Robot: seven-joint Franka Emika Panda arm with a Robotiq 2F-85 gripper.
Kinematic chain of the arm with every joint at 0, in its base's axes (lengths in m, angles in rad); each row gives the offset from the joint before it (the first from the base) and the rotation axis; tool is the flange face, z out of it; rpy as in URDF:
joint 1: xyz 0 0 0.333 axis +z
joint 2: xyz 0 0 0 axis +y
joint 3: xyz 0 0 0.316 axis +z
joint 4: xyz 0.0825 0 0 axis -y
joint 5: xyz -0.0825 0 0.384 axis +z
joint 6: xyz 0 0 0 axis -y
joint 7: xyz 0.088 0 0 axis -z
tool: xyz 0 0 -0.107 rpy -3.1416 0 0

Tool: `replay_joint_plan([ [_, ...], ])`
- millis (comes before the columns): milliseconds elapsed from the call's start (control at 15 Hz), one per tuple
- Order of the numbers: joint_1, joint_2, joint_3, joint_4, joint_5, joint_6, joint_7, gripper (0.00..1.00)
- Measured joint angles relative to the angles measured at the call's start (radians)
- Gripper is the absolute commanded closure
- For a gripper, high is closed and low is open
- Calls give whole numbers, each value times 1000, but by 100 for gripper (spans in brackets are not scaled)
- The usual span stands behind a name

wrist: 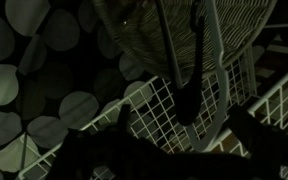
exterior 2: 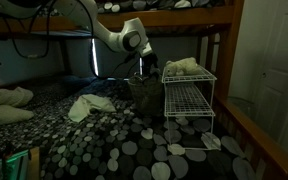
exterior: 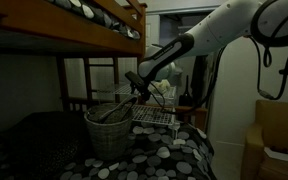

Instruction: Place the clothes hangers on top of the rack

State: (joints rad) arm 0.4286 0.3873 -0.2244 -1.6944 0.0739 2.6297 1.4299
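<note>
My gripper shifts toward the middle of the wicker basket next, bringing its open fingers farther along the clothes hangers (wrist: 193, 90).
The clothes hangers (wrist: 191, 75) are thin dark arms with a pale curved one beside them. They stick out of the round wicker basket (wrist: 149, 30) and lean over the white wire rack's mesh (wrist: 149, 110). In the wrist view my gripper (wrist: 184, 122) is open, with its dark fingers on either side of the hangers' lower end. In both exterior views the gripper (exterior: 134, 83) (exterior 2: 140, 66) hovers just above the basket (exterior: 109, 132), where the hangers (exterior: 116, 108) poke up. The rack (exterior: 156, 118) (exterior 2: 189, 97) stands right beside the basket.
A dark wooden bunk bed frame (exterior: 104, 25) hangs overhead. The mattress has a spotted cover (exterior 2: 104, 145). A pale stuffed toy (exterior 2: 182, 67) lies on the rack's top tier, and a cloth (exterior 2: 87, 106) lies on the bed. A white door (exterior 2: 279, 70) stands at the side.
</note>
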Motion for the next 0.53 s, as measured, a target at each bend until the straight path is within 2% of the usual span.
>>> replay_joint_plan([
  [133, -6, 8, 24, 38, -59, -6, 59, 0],
  [533, -92, 51, 144, 141, -50, -81, 67, 0],
])
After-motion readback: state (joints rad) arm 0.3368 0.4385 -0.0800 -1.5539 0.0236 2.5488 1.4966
